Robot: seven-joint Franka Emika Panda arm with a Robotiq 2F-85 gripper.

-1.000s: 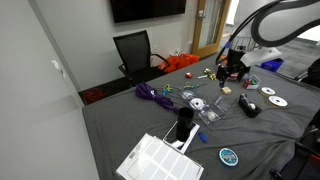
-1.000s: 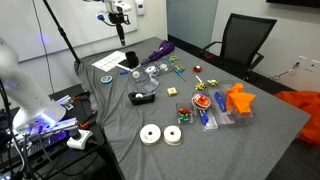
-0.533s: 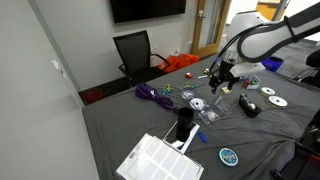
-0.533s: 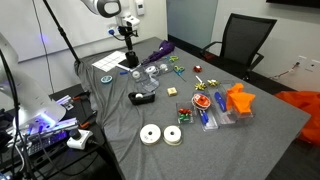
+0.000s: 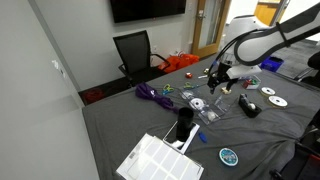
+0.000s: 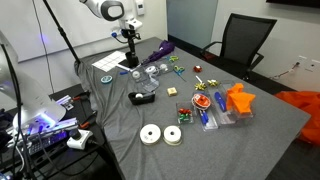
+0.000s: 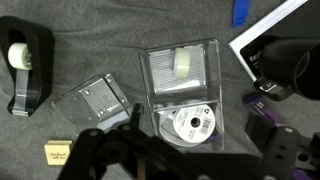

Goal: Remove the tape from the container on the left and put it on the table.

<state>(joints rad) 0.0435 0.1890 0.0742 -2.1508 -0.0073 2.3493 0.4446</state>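
The robot will lower its open gripper past the labelled roll and astride the small pale tape (image 7: 183,63), which lies below the gripper, beyond that roll, and has free sides.
In the wrist view a see-through plastic container (image 7: 205,55) lies on the dark grey table (image 7: 90,25). In it are a white roll of tape (image 7: 190,125) with a printed label and a small pale tape (image 7: 183,63). My gripper (image 7: 190,160) hangs over the container's near end, with its dark blurred fingers spread to either side, open and empty. A smaller see-through box (image 7: 97,100) lies just beside the container. In both exterior views the gripper (image 5: 218,82) (image 6: 131,62) is still well above the table, over the clear boxes (image 5: 198,103).
A black tape dispenser (image 7: 28,60) (image 6: 143,97) lies near the boxes. A folded purple umbrella (image 5: 150,94), a white gridded tray (image 5: 160,160), an orange-red cloth (image 6: 203,100), two white rolls (image 6: 160,135) and many small objects are strewn about.
The arm has come down from high above the table and moved in over the clear boxes. The gripper stays open and holds nothing.
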